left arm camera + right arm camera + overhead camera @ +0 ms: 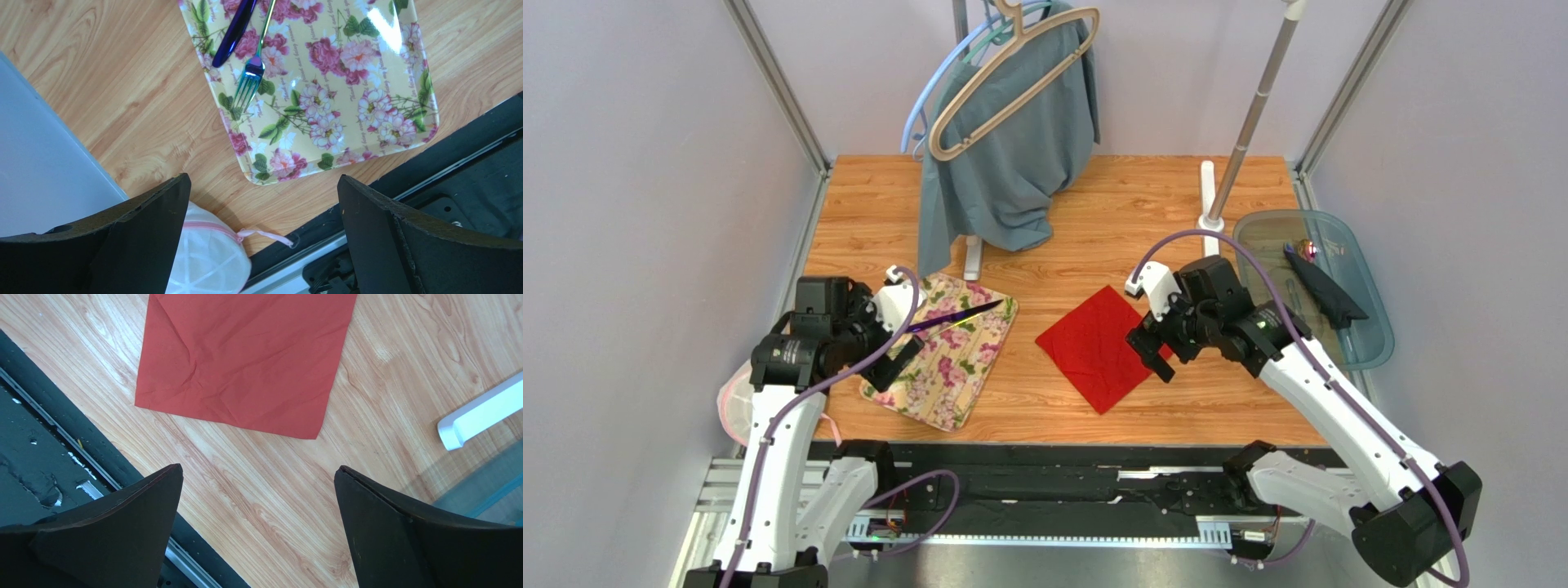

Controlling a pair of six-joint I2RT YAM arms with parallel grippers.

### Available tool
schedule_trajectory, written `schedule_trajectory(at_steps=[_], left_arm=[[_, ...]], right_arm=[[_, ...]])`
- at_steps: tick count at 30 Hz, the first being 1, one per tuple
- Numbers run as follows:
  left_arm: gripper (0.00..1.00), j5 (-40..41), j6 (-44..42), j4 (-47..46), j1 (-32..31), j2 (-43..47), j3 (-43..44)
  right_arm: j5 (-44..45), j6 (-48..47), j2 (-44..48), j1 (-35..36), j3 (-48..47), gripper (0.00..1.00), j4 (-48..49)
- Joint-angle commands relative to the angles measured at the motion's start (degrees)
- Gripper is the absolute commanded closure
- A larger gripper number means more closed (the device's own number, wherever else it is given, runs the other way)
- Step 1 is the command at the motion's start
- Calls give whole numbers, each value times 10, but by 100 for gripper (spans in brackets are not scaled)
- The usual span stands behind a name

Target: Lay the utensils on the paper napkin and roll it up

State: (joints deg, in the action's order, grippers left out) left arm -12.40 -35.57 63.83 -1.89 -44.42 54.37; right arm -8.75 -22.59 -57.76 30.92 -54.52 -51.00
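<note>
My left gripper has its fingers open and will next move outward and down onto the middle of the dark purple-blue piece (950, 317), because the piece lies below and outward of them.
The red paper napkin (1102, 347) lies flat on the wooden table, also in the right wrist view (245, 355). The utensils (952, 317) lie on the floral mat (946, 361): a dark purple-blue piece (233, 32) and a fork with blue-green tines (250, 82). My left gripper (897, 349) is open and empty above the mat's near left corner. My right gripper (1155, 343) is open and empty above the napkin's right edge. In the right wrist view the fingertips (166, 478) stand over bare wood just short of the napkin.
A grey-green garment (1014, 135) hangs at the back, behind an empty beige hanger (1008, 74). A clear bin (1363, 337) with dark items stands at the right. A white mesh bag (205, 257) with a pink zip lies at the near left edge. A rack pole (1253, 110) rises at the back right.
</note>
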Motion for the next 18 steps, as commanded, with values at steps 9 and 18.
schedule_trajectory(at_steps=[9, 18], left_arm=[[2, -66, -157, -20, -1, -131, 65], [23, -89, -228, -67, -23, -347, 163]], right_arm=[[-63, 16, -36, -21, -45, 0, -14], [-79, 13, -41, -41, -45, 0, -18]])
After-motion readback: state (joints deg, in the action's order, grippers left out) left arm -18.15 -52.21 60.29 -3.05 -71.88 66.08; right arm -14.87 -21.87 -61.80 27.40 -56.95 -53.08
